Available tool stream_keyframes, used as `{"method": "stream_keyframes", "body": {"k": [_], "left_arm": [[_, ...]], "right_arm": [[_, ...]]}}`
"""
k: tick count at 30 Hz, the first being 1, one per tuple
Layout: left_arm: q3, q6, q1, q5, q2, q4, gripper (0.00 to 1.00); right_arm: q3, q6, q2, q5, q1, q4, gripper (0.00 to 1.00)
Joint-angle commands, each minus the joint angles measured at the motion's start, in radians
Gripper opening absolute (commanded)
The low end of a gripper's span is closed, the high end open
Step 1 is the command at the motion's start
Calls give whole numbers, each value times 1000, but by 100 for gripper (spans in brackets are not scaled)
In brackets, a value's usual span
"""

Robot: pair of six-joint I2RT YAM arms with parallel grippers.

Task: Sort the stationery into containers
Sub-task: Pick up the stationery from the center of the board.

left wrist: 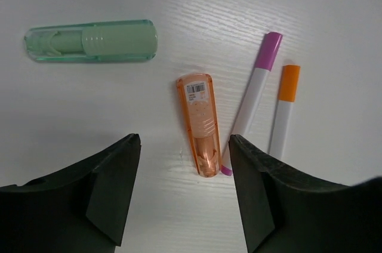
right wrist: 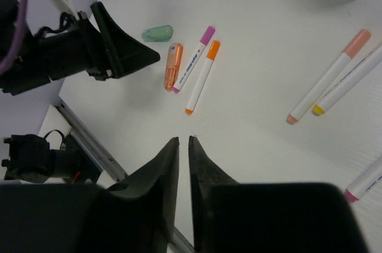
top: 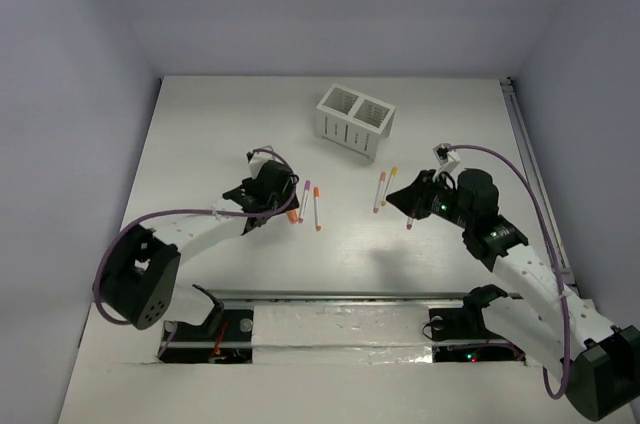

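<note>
Only the near end of the short orange highlighter shows between my open fingers, so I will lower my left gripper outward and close it around the half with the barcode label.
My left gripper [left wrist: 185, 143] is open and hangs low over the table, with the near end of the short orange highlighter [left wrist: 202, 123] between its fingertips. The mint-green piece [left wrist: 91, 40] lies to the far left of it. A purple-capped pen [left wrist: 253, 95] and an orange-capped pen [left wrist: 283, 113] lie just right of the orange highlighter. My right gripper [right wrist: 184, 141] is shut and empty above the table. Past it lie a peach-capped pen [right wrist: 329, 77], a yellow-tipped pen [right wrist: 349, 83] and a magenta-tipped pen [right wrist: 364, 181]. The white two-compartment box [top: 355, 122] stands at the back.
The left gripper [right wrist: 128, 50] also shows in the right wrist view, beside the mint piece [right wrist: 157, 33] and orange highlighter [right wrist: 173, 65]. A metal rail [top: 350, 296] runs along the near table edge. The right arm's cable [top: 510, 169] loops above the table.
</note>
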Motion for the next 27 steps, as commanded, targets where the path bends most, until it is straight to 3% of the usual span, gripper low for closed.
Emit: {"method": "stream_keyframes", "body": {"k": [1, 2, 4, 12, 27], "left_arm": [[21, -65, -25, -70, 44, 53, 59], [22, -71, -26, -71, 52, 61, 62], [30, -75, -35, -73, 90, 73, 64], [77, -92, -46, -105, 170, 87, 62], [90, -91, -55, -163, 304, 87, 42]], "right_arm": [[2, -37, -20, 33, 6, 61, 21], [1, -40, -17, 26, 6, 59, 28], [1, -43, -12, 20, 6, 62, 31], [-7, -43, -3, 3, 15, 73, 31], [-12, -34, -4, 19, 15, 73, 31]]}}
